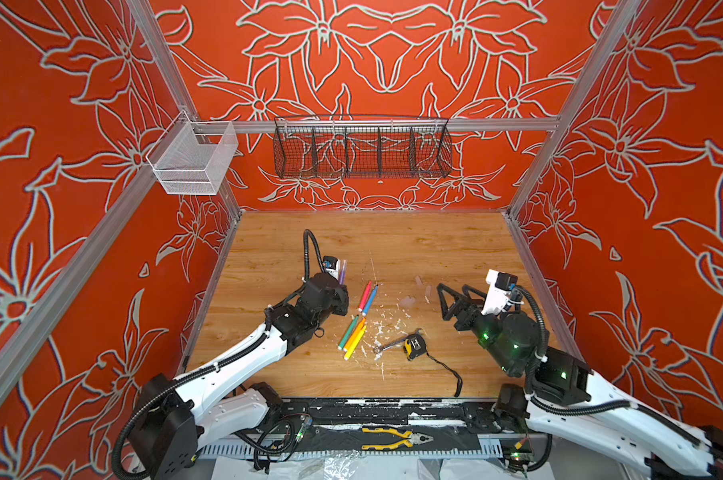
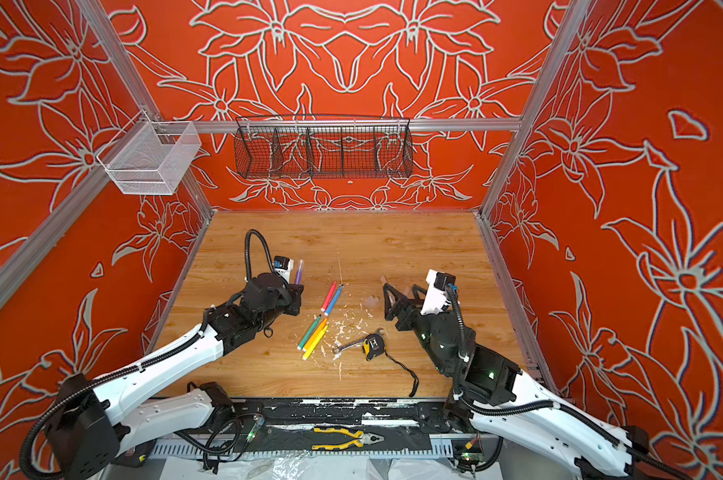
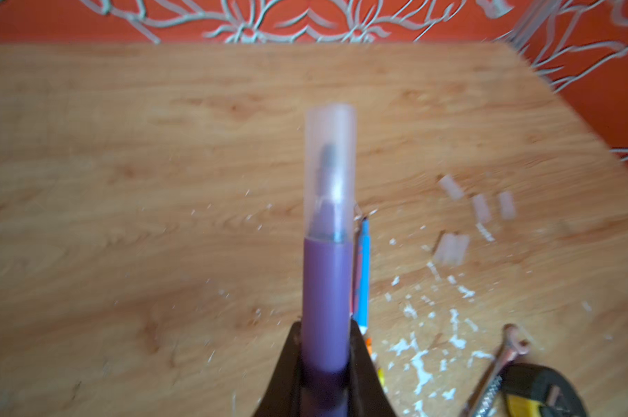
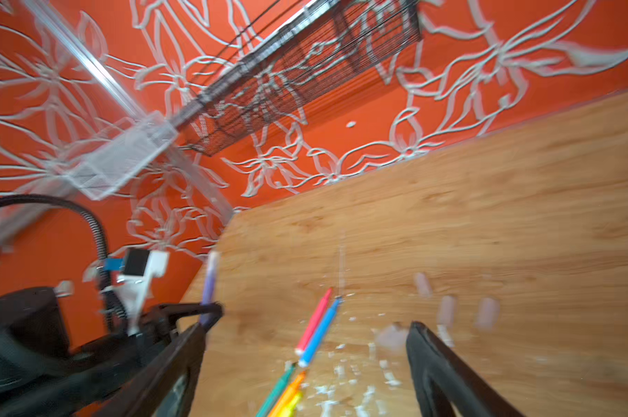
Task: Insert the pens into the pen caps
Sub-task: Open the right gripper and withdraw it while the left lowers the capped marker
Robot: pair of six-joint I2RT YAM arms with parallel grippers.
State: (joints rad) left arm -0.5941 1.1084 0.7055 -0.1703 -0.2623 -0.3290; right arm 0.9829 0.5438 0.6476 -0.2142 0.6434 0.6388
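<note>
The left gripper tilts down next, lowers to bare wood (image 3: pixel 222 356) beside the pink pen and releases the purple pen, since a clear cap (image 3: pixel 330 169) already covers its tip.
My left gripper (image 3: pixel 326 346) is shut on the purple pen (image 3: pixel 327 289), which sticks up out of the jaws. A clear pen cap (image 3: pixel 330 169) sits over its tip. In both top views this pen (image 1: pixel 342 275) (image 2: pixel 298 274) rises left of the loose pens. The pink pen (image 1: pixel 365 294) and blue pen (image 1: pixel 370 300) lie side by side. The green (image 1: pixel 348 332), orange (image 1: pixel 354 333) and yellow (image 1: pixel 355 345) pens lie just nearer. Several loose pen caps (image 3: pixel 481 207) (image 1: pixel 407 301) lie right of them. My right gripper (image 1: pixel 451 289) (image 4: pixel 305 326) hangs open beside those caps, holding nothing.
A silver wrench (image 1: pixel 388 345) and a yellow-black tape measure (image 1: pixel 414 346) with its cord lie near the front, among white paint flecks (image 1: pixel 382 326). Yellow pliers (image 1: pixel 397 438) rest on the front rail. A black wire basket (image 1: pixel 361 151) and a white mesh basket (image 1: pixel 193 160) hang on the walls.
</note>
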